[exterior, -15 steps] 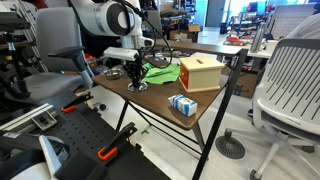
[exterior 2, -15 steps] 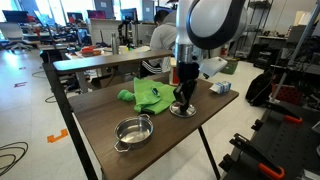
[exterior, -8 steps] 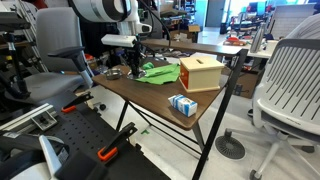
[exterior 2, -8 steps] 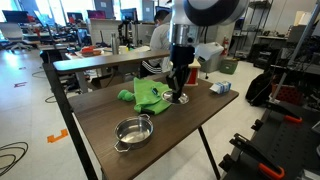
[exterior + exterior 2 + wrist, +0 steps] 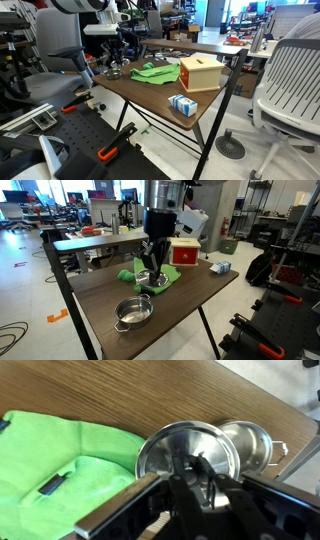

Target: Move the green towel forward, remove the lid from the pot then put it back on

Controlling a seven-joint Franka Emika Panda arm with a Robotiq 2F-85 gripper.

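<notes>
My gripper shifts the lid to its right in the wrist view next, lowers it onto the pot's rim and lets go. The open pot (image 5: 133, 311) (image 5: 252, 444) lies below my gripper, that way.
My gripper (image 5: 190, 478) is shut on the knob of the lid (image 5: 185, 452), a round shiny metal disc, and holds it in the air. The pot (image 5: 252, 444) stands open on the wood table just beside and past the lid. The green towel (image 5: 65, 460) lies rumpled under and to the left of the lid. In an exterior view the gripper (image 5: 150, 268) holds the lid (image 5: 150, 279) over the towel's (image 5: 165, 277) near edge, a little above and behind the pot (image 5: 133, 311). In an exterior view the gripper (image 5: 117, 60) hangs at the table's far left by the towel (image 5: 155, 72).
An orange-tan slotted box (image 5: 184, 252) stands behind the towel and also shows in an exterior view (image 5: 200, 72). A small blue-white carton (image 5: 219, 268) lies near the table edge (image 5: 182, 104). Office chairs (image 5: 290, 85) and desks surround the table (image 5: 180, 310).
The arm lifted the lid off the table and carried it across the green towel toward the pot. The towel, pot, box and carton have not moved.
</notes>
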